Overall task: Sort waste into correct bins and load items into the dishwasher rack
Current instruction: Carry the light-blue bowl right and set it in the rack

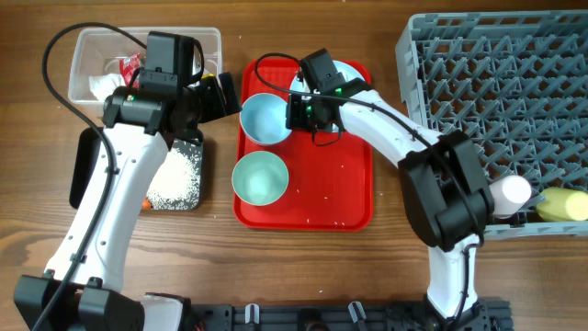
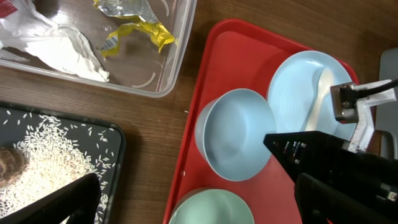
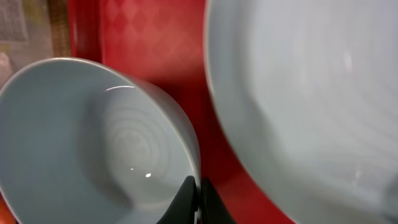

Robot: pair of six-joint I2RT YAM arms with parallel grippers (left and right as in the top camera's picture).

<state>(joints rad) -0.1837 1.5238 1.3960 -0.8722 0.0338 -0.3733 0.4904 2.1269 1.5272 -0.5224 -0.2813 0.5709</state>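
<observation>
The bowl rises in my right gripper next and tilts into the rack's empty far corner [image 1: 470,48], which lies to the gripper's right in the overhead view.
My right gripper [image 3: 199,199] is shut on the right rim of a light blue bowl [image 3: 93,143], which stands on the flat red tray next to the blue plate [image 3: 311,93]. The overhead view shows this same bowl [image 1: 265,118] and the gripper [image 1: 296,112] on it. A white spoon [image 2: 314,106] lies on the plate. My left gripper [image 2: 198,180] hangs open over the gap between the black tray [image 2: 115,140] and the red tray, holding nothing. A second, greener bowl [image 1: 260,177] sits nearer the front. The grey dishwasher rack [image 1: 496,92] is at the right.
The clear tub [image 2: 180,56] holds a white napkin [image 2: 59,46] and a yellow wrapper [image 2: 134,28]. Rice [image 2: 43,168] and a brown lump [image 2: 9,165] lie in the black tray. Two cups [image 1: 510,193] lie at the rack's front right corner.
</observation>
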